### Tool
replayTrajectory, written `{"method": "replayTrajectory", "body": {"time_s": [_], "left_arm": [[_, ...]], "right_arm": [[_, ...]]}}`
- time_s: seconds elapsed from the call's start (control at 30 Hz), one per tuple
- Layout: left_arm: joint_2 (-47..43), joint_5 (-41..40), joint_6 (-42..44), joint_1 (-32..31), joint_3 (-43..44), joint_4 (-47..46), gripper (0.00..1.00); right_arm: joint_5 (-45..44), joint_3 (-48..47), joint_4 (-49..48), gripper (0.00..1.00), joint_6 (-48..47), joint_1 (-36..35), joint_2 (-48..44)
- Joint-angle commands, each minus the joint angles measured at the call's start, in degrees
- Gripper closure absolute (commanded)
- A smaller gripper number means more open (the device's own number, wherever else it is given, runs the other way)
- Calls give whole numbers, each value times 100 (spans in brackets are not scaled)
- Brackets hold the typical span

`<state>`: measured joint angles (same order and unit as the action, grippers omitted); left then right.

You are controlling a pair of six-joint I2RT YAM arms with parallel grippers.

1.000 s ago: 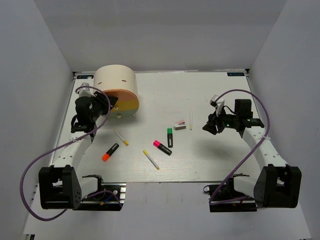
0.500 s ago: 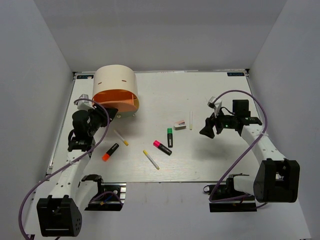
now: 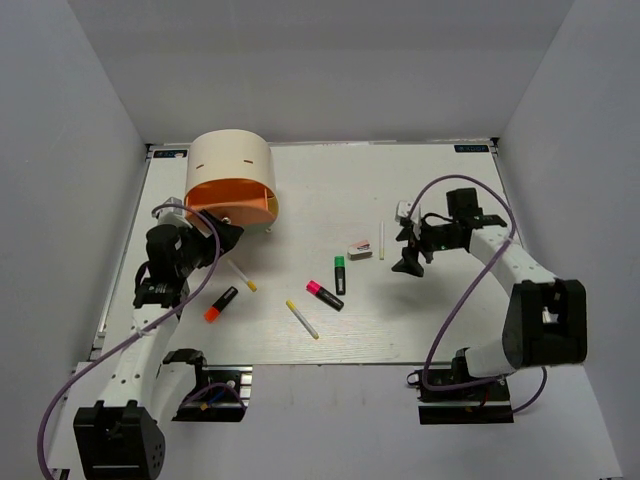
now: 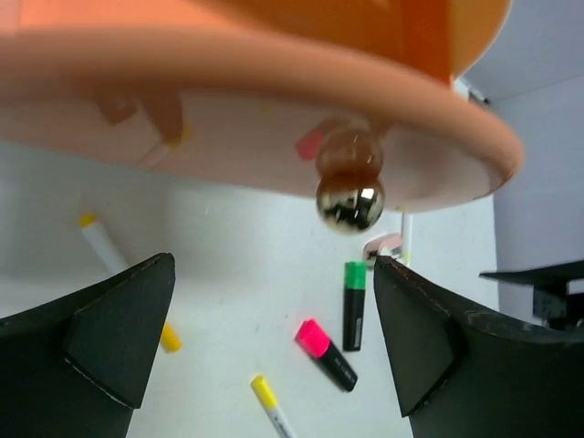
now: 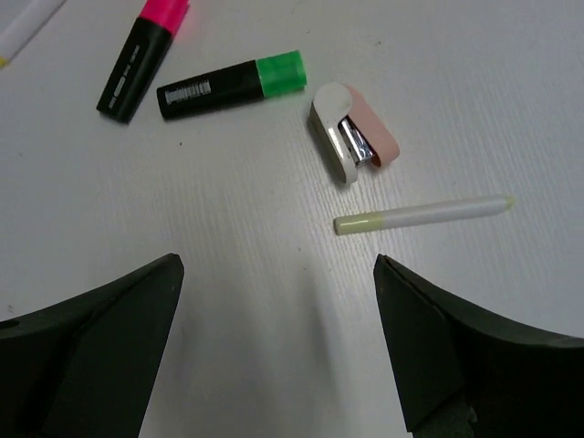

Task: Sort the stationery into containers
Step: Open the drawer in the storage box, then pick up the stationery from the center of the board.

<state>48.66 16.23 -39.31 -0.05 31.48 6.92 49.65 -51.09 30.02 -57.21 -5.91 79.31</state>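
Note:
My right gripper is going left in the top view and down onto the pink-white stapler (image 3: 359, 250) (image 5: 352, 135) next. It will turn, because the stapler lies at an angle to the gripper's fingers.
The containers are drawers in a beige half-cylinder cabinet (image 3: 230, 158); its top orange drawer (image 3: 232, 200) is pulled out. My left gripper (image 3: 222, 236) stands open just in front of it, the round knob (image 4: 350, 203) above the gap between the fingers and untouched. The stationery lies on the white table: an orange highlighter (image 3: 221, 303), two yellow-tipped pens (image 3: 242, 276) (image 3: 302, 319), a pink highlighter (image 3: 324, 295), a green highlighter (image 3: 340, 274), a mini stapler (image 3: 360, 248) and a third pen (image 3: 381, 240). My right gripper (image 3: 405, 250) hovers open and empty just right of that pen (image 5: 424, 214) and the mini stapler (image 5: 351, 132).
Grey walls enclose the table (image 3: 450, 330) on three sides. The cabinet fills the far left corner. Purple cables loop off both arms. The green highlighter (image 5: 228, 87) and pink highlighter (image 5: 146, 55) lie side by side beyond the right gripper.
The left gripper drew the orange drawer out by its knob, then opened and let go. The right arm swung left towards the pen and mini stapler, its jaws spreading wider.

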Motion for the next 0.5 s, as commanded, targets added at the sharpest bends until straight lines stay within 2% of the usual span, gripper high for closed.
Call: {"method": "replayTrajectory", "body": {"time_s": [0.0, 0.2, 0.3, 0.47], "left_arm": [[-470, -75, 344, 32, 244, 783, 0], [-1200, -304, 415, 32, 297, 2558, 0], [-1683, -201, 109, -47, 156, 2805, 0], [-1965, -199, -314, 23, 156, 3263, 0]], "right_arm": [[54, -872, 556, 9, -1686, -278, 652], [-438, -1693, 566, 9, -2153, -718, 1726], [-640, -2106, 680, 9, -2434, -964, 2140], [-632, -2765, 1479, 11, -2971, -1280, 2844]]}}
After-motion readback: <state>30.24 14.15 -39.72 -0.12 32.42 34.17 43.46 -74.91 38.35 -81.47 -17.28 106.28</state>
